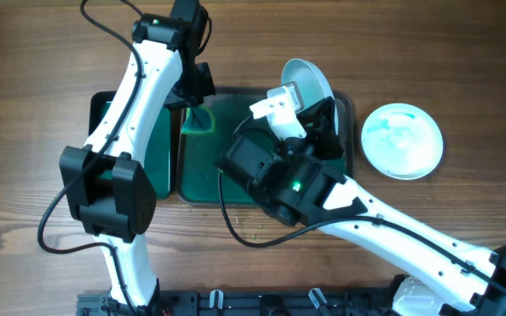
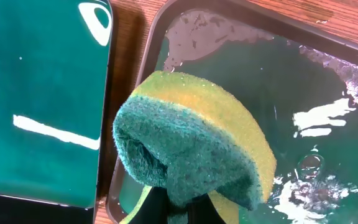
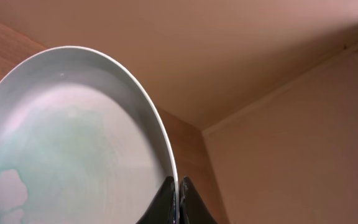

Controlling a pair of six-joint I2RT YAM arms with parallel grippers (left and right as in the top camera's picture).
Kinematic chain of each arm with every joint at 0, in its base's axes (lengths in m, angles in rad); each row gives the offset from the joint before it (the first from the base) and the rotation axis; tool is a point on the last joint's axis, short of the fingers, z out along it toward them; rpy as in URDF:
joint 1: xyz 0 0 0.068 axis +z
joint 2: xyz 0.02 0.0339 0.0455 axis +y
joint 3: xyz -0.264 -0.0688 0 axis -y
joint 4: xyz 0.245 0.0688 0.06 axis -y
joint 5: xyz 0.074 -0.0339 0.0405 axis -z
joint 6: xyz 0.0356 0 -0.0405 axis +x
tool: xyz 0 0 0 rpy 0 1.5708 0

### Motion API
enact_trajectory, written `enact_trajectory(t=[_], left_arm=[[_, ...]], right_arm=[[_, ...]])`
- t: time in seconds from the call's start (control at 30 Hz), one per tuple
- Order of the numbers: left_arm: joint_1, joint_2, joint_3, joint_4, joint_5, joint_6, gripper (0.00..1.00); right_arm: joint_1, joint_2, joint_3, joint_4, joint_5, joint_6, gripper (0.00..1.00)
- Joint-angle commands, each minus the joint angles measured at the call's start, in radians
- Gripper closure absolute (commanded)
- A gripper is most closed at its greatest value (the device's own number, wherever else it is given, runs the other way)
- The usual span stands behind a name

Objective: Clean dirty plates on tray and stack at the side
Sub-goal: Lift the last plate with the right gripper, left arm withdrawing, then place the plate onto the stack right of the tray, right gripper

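Note:
The tilted plate should go onto the plate that already lies flat beside the tray, so my right gripper should first turn it level and then lower it.
My right gripper point(image 1: 317, 118) point(image 3: 179, 190) is shut on the rim of a white plate point(image 1: 310, 81) point(image 3: 73, 155) with green-teal smears. It holds the plate tilted on edge above the far right part of the large dark green tray point(image 1: 205, 175). My left gripper point(image 1: 196, 92) point(image 2: 185, 208) is shut on a green and yellow sponge point(image 1: 202, 119) point(image 2: 191, 143) over the wet far left corner of the tray point(image 2: 260, 81). A second plate point(image 1: 402, 140), pale with teal smears, lies flat on the table right of the tray. A third plate is not in view.
A narrower dark green bin point(image 1: 104, 110) point(image 2: 36, 93) stands right against the tray's left side. Puddles and foam lie on the tray floor point(image 2: 316, 180). The right arm crosses over the tray, and the left arm over the bin. The wooden table point(image 1: 25, 79) surrounds it.

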Motion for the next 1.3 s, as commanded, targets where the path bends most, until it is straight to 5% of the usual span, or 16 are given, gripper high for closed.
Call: enact_trajectory(t=[0.0, 0.2, 0.4, 0.63, 0.9, 1.17, 1.27], left_arm=[[-0.006, -0.011, 0.011, 0.002, 0.013, 0.016, 0.96], [-0.006, -0.011, 0.011, -0.001, 0.014, 0.016, 0.96], [-0.006, -0.011, 0.01, -0.013, 0.013, 0.016, 0.96], [-0.006, -0.011, 0.01, -0.013, 0.013, 0.016, 0.96], [-0.006, -0.011, 0.01, -0.012, 0.013, 0.016, 0.96], [-0.005, -0.011, 0.01, -0.012, 0.013, 0.016, 0.96], [-0.001, -0.02, 0.01, -0.013, 0.013, 0.047, 0.96]], right_arm=[[0.001, -0.019, -0.002, 0.003, -0.137, 0.007, 0.96], [-0.25, -0.003, -0.029, 0.05, -1.03, 0.209, 0.96], [-0.616, -0.009, -0.064, 0.077, -1.438, 0.119, 0.96], [-0.987, -0.045, -0.087, 0.032, -1.515, 0.053, 0.96], [-1.387, -0.088, -0.264, 0.08, -1.355, 0.104, 0.96], [-1.417, -0.084, -0.465, 0.33, -1.479, 0.07, 0.95], [-1.374, -0.072, -0.481, 0.348, -1.481, 0.05, 0.85]])
